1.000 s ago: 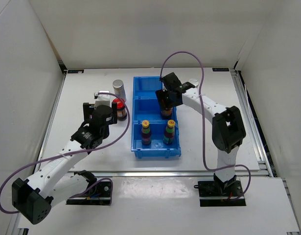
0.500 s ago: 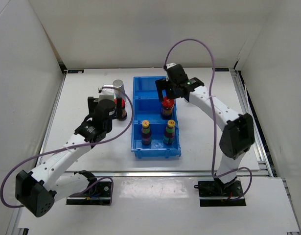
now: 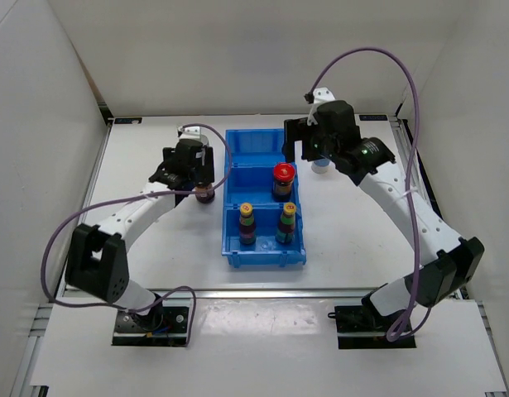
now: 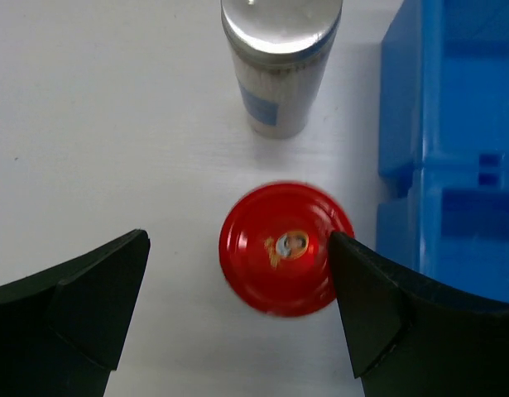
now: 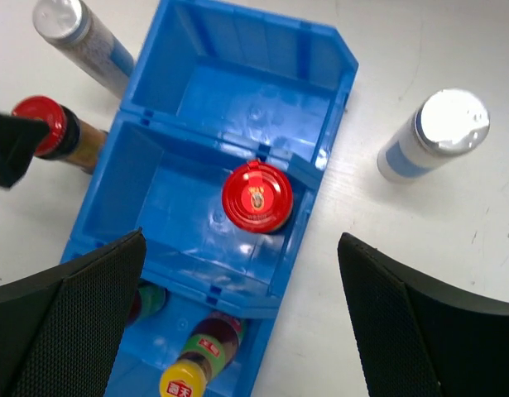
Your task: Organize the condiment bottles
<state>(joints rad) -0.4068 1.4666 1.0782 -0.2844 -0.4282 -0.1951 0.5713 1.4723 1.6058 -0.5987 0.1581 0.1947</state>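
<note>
I should lower my left gripper next and move it a little toward the blue bin (image 4: 453, 165), down around the red cap (image 4: 285, 248), because the cap is closer to the gripper's finger on the bin side.
My left gripper (image 4: 237, 248) is open and hangs over a dark bottle with a red cap (image 4: 285, 248) that stands on the table left of the blue bin (image 4: 453, 165). The cap sits close to the right finger (image 4: 378, 314). A silver-topped bottle (image 4: 280, 58) stands just beyond it. My right gripper (image 5: 242, 241) is open and empty, high above the bin's middle compartment, where the other red-capped bottle (image 5: 256, 197) stands. Two yellow-capped bottles (image 3: 247, 217) (image 3: 288, 217) stand in the near compartment. A second silver-topped bottle (image 5: 434, 136) stands on the table right of the bin.
The blue bin (image 3: 234, 169) has three compartments and lies mid-table; its far compartment (image 5: 254, 83) holds nothing. Grey rails (image 3: 97, 190) edge the white table on the left and right. Purple cables (image 3: 366, 54) loop above both arms.
My right gripper opened, left the red-capped bottle in the middle compartment, then rose and drew back to the right. My left gripper moved forward over the red-capped bottle outside the bin.
</note>
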